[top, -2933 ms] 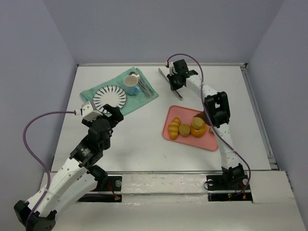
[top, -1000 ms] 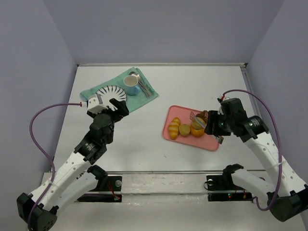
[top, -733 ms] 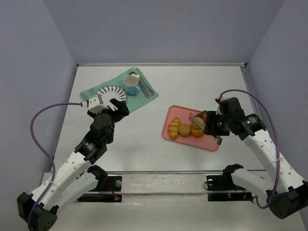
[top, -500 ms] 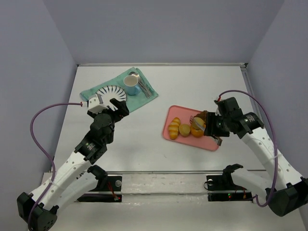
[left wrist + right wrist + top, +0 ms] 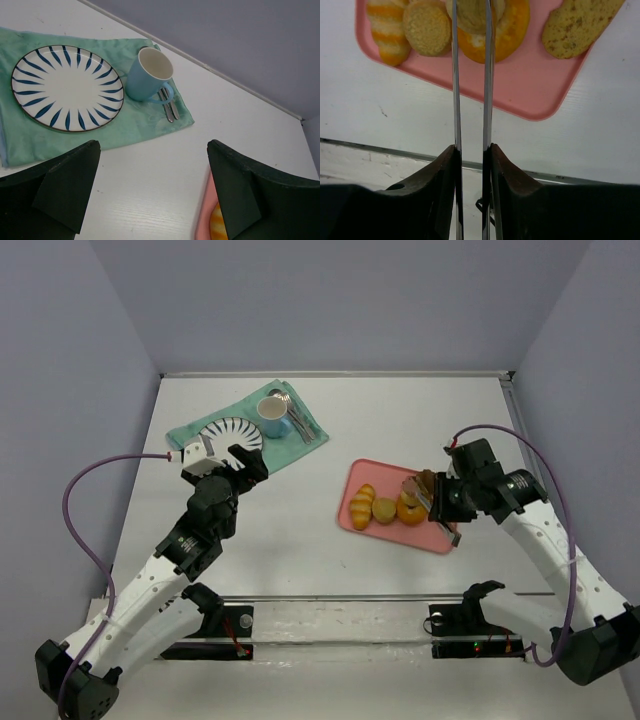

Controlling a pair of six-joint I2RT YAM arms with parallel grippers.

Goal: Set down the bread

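Note:
I should raise my right gripper, take the tongs left in the top view over the empty striped plate [image 5: 231,433], then lower and release.
The pink tray [image 5: 442,536] holds a striped roll [image 5: 361,506], a round bun [image 5: 384,510], an orange bread [image 5: 409,510] with a tan bun on it, and a brown slice [image 5: 580,22]. My right gripper [image 5: 447,502] is shut on metal tongs [image 5: 454,75]. The two tong blades reach over the tan bun [image 5: 470,12] and the orange bread [image 5: 510,30], and their tips run off the top of the right wrist view. My left gripper [image 5: 238,458] is open and empty, near the striped plate [image 5: 227,436].
The blue-striped plate [image 5: 67,87], a blue cup [image 5: 149,74] and cutlery [image 5: 170,107] lie on a green cloth [image 5: 150,125] at the back left. The tray's near edge [image 5: 530,107] is close to the table's front rim.
The right arm came from the far table to the tray with the tongs in its grip, and now holds them over the orange bread. The left gripper moved slightly toward the plate.

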